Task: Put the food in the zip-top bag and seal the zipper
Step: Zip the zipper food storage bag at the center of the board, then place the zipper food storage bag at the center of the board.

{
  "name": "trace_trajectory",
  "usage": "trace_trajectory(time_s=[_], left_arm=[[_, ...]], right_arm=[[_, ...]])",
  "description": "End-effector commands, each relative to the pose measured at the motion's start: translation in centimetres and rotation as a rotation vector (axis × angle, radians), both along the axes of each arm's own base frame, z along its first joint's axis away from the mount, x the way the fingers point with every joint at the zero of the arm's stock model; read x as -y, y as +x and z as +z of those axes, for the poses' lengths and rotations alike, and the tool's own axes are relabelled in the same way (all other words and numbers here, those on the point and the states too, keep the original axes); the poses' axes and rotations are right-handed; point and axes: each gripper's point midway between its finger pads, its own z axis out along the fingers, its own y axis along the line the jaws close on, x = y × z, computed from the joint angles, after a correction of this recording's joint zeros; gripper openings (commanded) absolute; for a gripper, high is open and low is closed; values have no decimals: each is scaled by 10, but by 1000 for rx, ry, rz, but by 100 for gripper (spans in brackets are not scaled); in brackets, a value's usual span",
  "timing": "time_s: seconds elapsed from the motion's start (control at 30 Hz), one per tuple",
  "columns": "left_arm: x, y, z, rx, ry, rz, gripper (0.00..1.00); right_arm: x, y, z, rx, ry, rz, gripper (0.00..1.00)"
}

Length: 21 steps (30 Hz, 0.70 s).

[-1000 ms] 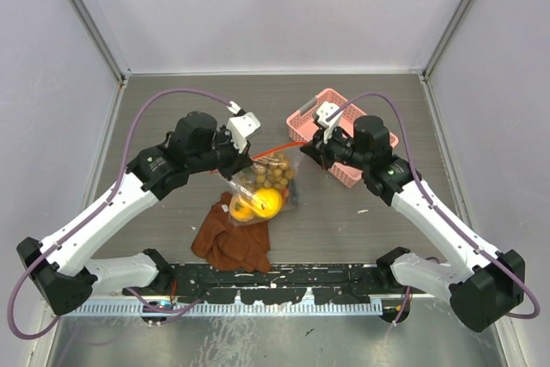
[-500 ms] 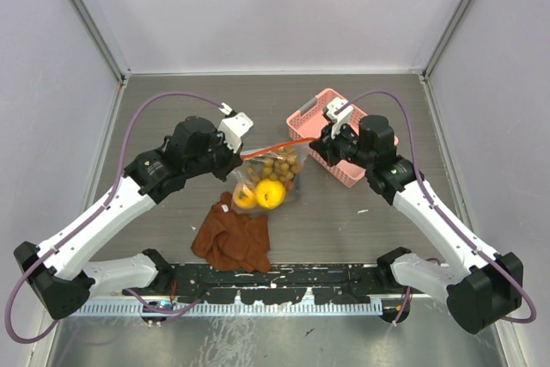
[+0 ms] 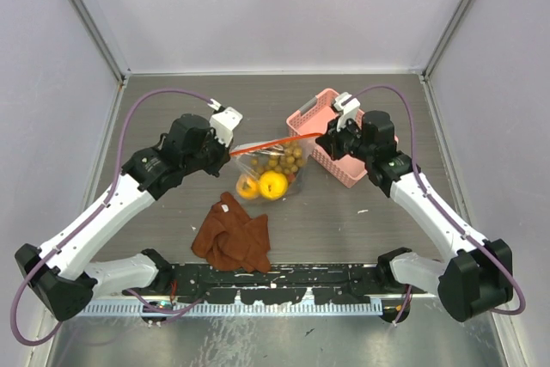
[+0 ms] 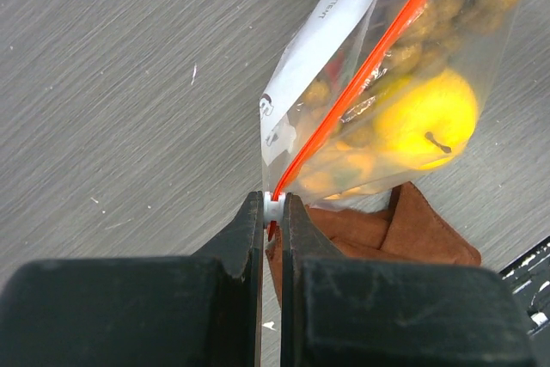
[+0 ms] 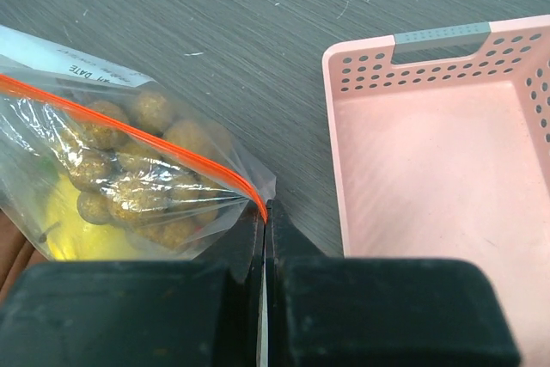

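Observation:
My right gripper moves down and away from the basket next, toward the tabletop beside the bag, and releases, since the slider (image 4: 273, 206) sits at the zipper's other end.
The clear zip-top bag (image 3: 273, 171) hangs between my two grippers above the table, with the food inside: small brown balls (image 3: 284, 161), a yellow round fruit (image 3: 273, 185) and an orange one (image 3: 247, 187). The orange-red zipper (image 3: 273, 143) is stretched taut between them. My left gripper (image 3: 229, 154) is shut on the white slider (image 4: 273, 206) at the zipper's left end (image 4: 361, 75). My right gripper (image 3: 320, 136) is shut on the zipper's right end (image 5: 258, 204). Brown longan-like balls (image 5: 137, 186) and the yellow fruit (image 5: 73, 225) show through the bag in the right wrist view.
A pink lattice basket (image 3: 302, 119) stands right behind my right gripper; it looks empty in the right wrist view (image 5: 430, 161). A rust-brown cloth (image 3: 232, 236) lies crumpled on the table below the bag, also seen under the left gripper (image 4: 404, 234).
Both grippers moved away from each other and toward the back. The bag moved toward the back and the zipper stayed stretched.

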Motion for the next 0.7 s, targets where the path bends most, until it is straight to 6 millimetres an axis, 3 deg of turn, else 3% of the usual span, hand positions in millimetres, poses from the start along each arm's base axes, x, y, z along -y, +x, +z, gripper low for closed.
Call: trace_trajectory(time_s=[0.0, 0.23, 0.47, 0.67], left_arm=[[-36, 8, -7, -18, 76, 146, 0], [-43, 17, -21, -73, 79, 213, 0], [-62, 35, -44, -163, 15, 404, 0], [-71, 48, -68, -254, -28, 533, 0]], right_arm=[[21, 29, 15, 79, 19, -115, 1], [8, 39, 4, 57, 44, -64, 1], [-32, 57, 3, 40, 155, 73, 2], [-45, 70, 14, 19, 214, 83, 39]])
